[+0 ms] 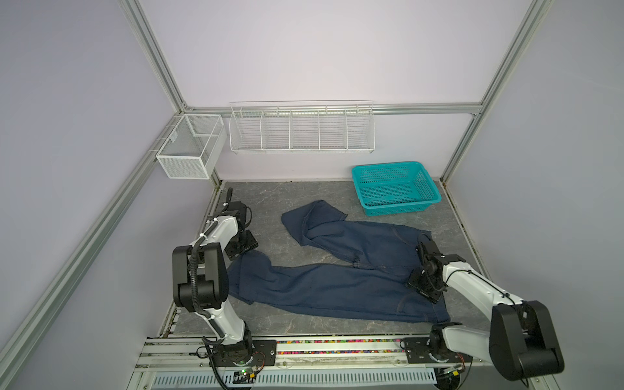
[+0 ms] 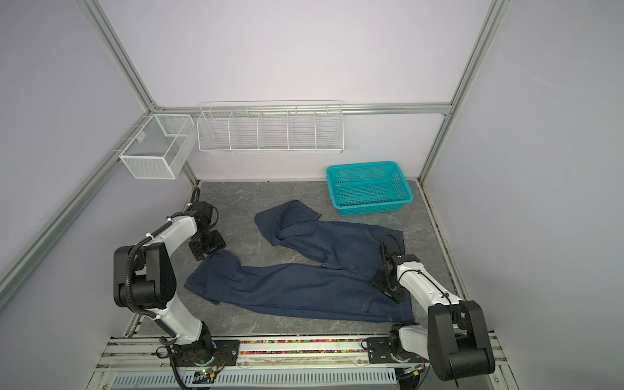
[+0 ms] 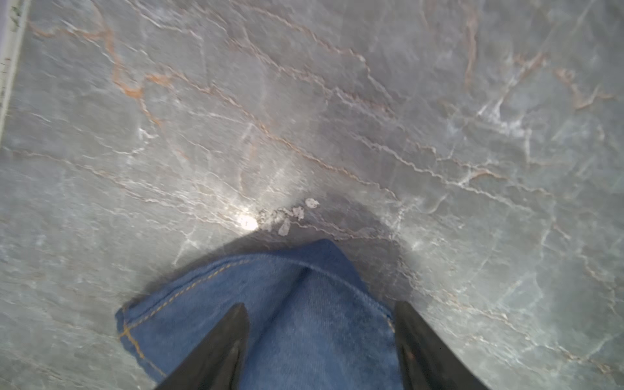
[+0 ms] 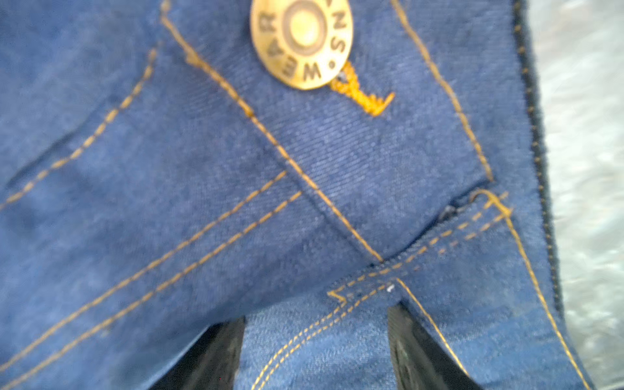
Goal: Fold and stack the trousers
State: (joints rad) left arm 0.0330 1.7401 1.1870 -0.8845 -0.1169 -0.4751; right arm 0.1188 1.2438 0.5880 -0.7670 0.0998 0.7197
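My left gripper should move back and lower onto the hem of the front leg [image 2: 198, 291] [image 3: 138, 345] next, because the stitched edge is below it and nearer my base.
The dark blue denim trousers [image 1: 337, 290] [image 2: 304, 290] lie spread on the grey marbled table [image 1: 270, 199]. Their waistband is at the right. One leg runs left along the front, and the other bends toward the back middle. My left gripper [image 1: 241, 248] [image 3: 319, 304] sits over that front leg's hem corner [image 3: 304, 270], open, with denim lying between its black fingers [image 3: 229, 337]. My right gripper [image 1: 423, 285] [image 4: 315, 310] is low over the waistband, next to the brass button [image 4: 302, 40]. It is open, and cloth lies between its fingers.
A teal perforated basket [image 1: 357, 185] stands at the back right of the table. A white wire rack [image 1: 302, 130] hangs on the back wall and a white mesh box [image 1: 189, 148] on the left wall. Aluminium frame posts border the table.
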